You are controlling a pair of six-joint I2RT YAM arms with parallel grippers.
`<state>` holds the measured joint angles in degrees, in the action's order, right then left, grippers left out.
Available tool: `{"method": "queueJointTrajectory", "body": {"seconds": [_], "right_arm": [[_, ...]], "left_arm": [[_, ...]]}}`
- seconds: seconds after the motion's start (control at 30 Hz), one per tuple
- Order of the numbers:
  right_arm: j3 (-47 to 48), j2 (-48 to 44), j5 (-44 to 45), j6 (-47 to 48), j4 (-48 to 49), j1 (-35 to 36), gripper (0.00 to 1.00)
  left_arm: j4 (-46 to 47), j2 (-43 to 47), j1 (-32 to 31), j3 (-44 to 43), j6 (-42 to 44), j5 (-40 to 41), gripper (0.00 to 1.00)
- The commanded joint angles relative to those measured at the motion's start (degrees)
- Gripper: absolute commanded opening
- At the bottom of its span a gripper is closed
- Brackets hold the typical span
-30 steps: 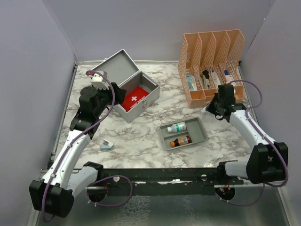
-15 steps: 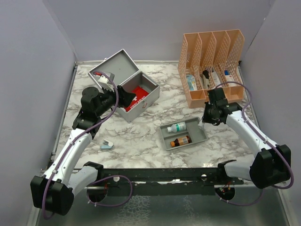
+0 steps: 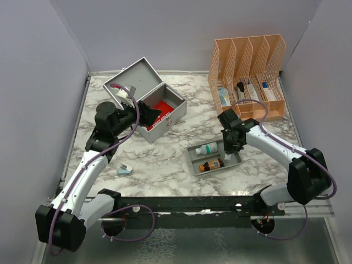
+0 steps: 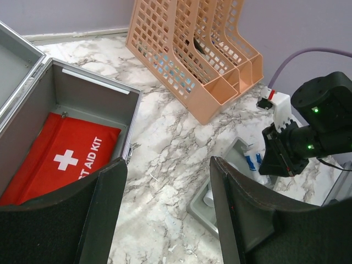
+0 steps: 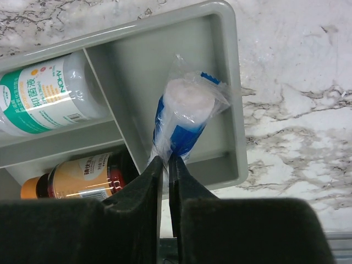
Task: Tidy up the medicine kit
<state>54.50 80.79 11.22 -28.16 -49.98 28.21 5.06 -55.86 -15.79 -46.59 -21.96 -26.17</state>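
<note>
To the right in the top view and down, my left gripper will move onto the divider between the tray's bottles, a thin wall that open fingers can straddle.
The grey metal medicine kit [image 3: 171, 104] stands open at the back left, its lid [image 3: 135, 77] tipped back, a red first aid pouch [image 4: 60, 157] inside. My left gripper [image 3: 149, 114] is open and empty, hovering at the kit's near rim. My right gripper [image 5: 165, 162] is shut on a clear packet with a white roll and blue print [image 5: 187, 113], held just above the small grey tray [image 5: 234, 99]. The tray [image 3: 235, 159] holds a white bottle with a green label [image 3: 207, 148] and an orange bottle [image 3: 211, 164].
An orange mesh file organizer [image 3: 248, 71] with several items stands at the back right. A small pale blue item [image 3: 125, 169] lies on the marble table near the left arm. Grey walls close in the left, back and right sides.
My right arm has swung left from the organizer to over the small tray, carrying the packet. My left gripper has moved right, from over the lid to the kit's opening.
</note>
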Motion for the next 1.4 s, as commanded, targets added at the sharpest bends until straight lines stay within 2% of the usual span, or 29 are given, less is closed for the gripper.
{"method": "queueJointTrajectory", "body": {"seconds": [0.0,0.1,0.2,0.27,0.43,0.6,0.77,0.9,1.0,1.1,1.27,1.37], "right_arm": [[2.83,2.00,1.26,1.02,-1.26,1.82,0.13],[3.71,3.26,1.39,1.22,-1.94,3.43,0.22],[5.18,4.21,4.49,-0.20,-3.62,4.66,0.34],[5.88,4.05,6.79,-0.90,-4.26,5.08,0.39],[6.17,2.10,7.58,-2.24,-2.10,5.19,0.39],[3.16,-2.34,7.10,-5.00,5.24,5.19,0.37],[-3.19,-8.34,8.84,-7.68,15.13,4.09,0.37],[-4.77,-8.62,7.42,-10.92,16.61,-0.41,0.37],[-8.18,-9.91,3.44,-9.96,20.99,-6.46,0.37],[-12.53,-11.34,-3.24,-9.30,24.66,-13.76,0.37],[-15.82,-13.34,-4.88,-10.98,25.44,-19.88,0.36],[-17.82,-15.26,-6.67,-11.68,25.86,-24.07,0.36]], "left_arm": [[2.17,0.40,-0.43,0.53,0.69,-1.57,0.65],[2.12,0.42,-0.54,0.53,0.69,-1.44,0.65],[2.06,0.31,-0.49,0.49,0.71,-1.35,0.65],[2.05,0.15,-0.58,0.39,0.75,-1.38,0.65],[2.30,-0.11,-1.84,0.46,2.59,-4.48,0.65],[2.29,-0.95,-5.18,1.18,7.23,-8.30,0.65],[2.14,-3.54,-12.73,0.78,8.60,-5.51,0.64],[-0.80,-8.02,-19.93,-1.46,10.25,-1.61,0.63],[-3.36,-12.41,-24.33,-3.78,12.78,1.40,0.60],[-9.24,-18.16,-29.63,-9.17,17.88,6.74,0.57],[-17.89,-28.74,-34.58,-18.22,21.08,14.48,0.47],[-21.87,-34.03,-37.58,-23.01,22.31,19.54,0.46]]}}
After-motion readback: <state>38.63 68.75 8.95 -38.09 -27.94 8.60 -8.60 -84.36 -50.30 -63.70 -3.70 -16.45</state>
